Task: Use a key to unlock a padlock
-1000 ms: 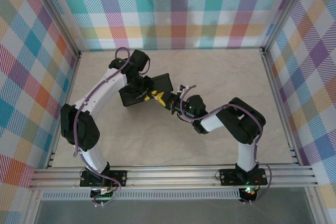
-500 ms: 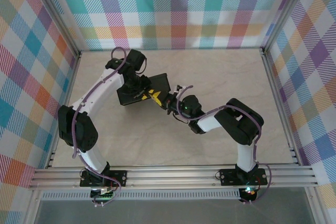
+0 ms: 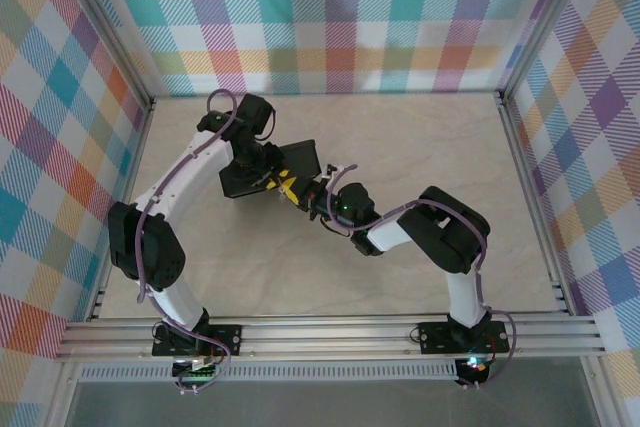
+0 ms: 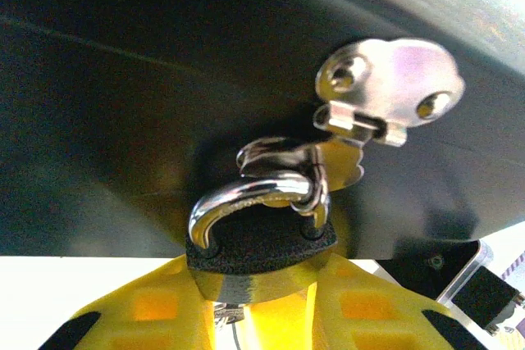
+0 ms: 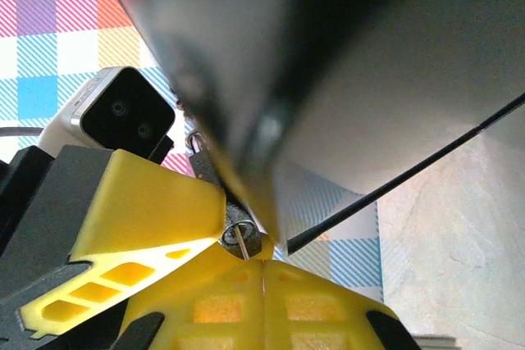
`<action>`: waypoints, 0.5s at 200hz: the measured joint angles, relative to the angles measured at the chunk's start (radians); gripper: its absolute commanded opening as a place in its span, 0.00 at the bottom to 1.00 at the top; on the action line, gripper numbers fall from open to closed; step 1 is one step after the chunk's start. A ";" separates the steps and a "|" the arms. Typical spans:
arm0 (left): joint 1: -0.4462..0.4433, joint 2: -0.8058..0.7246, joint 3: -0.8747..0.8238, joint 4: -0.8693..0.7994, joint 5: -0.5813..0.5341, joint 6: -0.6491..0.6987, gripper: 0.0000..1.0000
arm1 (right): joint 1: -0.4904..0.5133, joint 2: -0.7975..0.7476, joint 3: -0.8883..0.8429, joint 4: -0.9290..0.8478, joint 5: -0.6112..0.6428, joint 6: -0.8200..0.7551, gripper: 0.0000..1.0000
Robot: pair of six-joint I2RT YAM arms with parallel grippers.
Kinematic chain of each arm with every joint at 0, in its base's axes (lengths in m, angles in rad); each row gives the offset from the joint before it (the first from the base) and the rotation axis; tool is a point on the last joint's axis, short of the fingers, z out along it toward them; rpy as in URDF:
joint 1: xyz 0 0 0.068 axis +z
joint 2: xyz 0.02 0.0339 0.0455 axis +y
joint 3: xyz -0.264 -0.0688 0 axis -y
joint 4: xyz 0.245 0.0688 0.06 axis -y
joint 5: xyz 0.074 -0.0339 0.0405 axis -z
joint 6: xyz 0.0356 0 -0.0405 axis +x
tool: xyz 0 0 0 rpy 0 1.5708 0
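Observation:
The key's thin stem still shows outside the padlock, so my right gripper should push the key farther into the keyhole in the padlock's bottom [image 5: 243, 229] next, before releasing it.
The padlock [image 4: 261, 245] has a dark body and a silvery shackle [image 4: 246, 196] that passes through the metal hasp [image 4: 385, 88] of the black box [image 3: 262, 173]. My left gripper [image 4: 258, 284] is shut on the padlock's body, one yellow finger on each side. From the right wrist view I see the padlock's underside [image 5: 243, 229] with the thin key [image 5: 244, 245] standing in its keyhole. My right gripper [image 5: 262, 266] is shut on the key, fingers pressed together. From above, the left gripper [image 3: 272, 179] and the right gripper [image 3: 306, 195] meet at the box's near right edge.
The box's dark wall [image 4: 123, 104] rises just behind the padlock. The left wrist camera housing [image 5: 123, 116] and a yellow left finger [image 5: 148, 202] sit close to my right gripper. Checked walls [image 3: 340, 17] enclose the marble table [image 3: 420, 147].
The right gripper has moved left toward the padlock and slightly nearer the front. The box and left gripper have shifted a little left with it. Both grips are unchanged.

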State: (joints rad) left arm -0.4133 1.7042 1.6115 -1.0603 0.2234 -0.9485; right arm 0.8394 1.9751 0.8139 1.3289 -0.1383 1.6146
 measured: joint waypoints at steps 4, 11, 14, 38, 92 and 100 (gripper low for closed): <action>0.000 0.000 0.000 0.000 0.000 0.001 0.00 | 0.000 0.000 0.000 -0.002 0.000 0.000 0.02; 0.000 0.000 0.000 -0.001 0.000 0.003 0.00 | -0.001 0.000 0.000 -0.003 0.000 -0.002 0.02; 0.000 0.000 0.000 -0.001 0.000 0.003 0.00 | -0.002 0.000 0.000 -0.004 0.000 -0.002 0.02; 0.000 0.000 0.000 -0.002 0.002 0.022 0.00 | -0.012 0.000 0.000 -0.004 -0.015 -0.003 0.01; -0.014 0.000 0.003 -0.014 0.058 0.056 0.00 | -0.039 -0.026 0.000 -0.050 -0.060 -0.030 0.00; -0.014 0.000 0.003 -0.014 0.061 0.056 0.00 | -0.041 -0.032 0.000 -0.064 -0.064 -0.034 0.00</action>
State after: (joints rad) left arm -0.4271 1.7042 1.6150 -1.0744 0.2840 -0.8925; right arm 0.7982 1.9430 0.8139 1.2652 -0.2028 1.5803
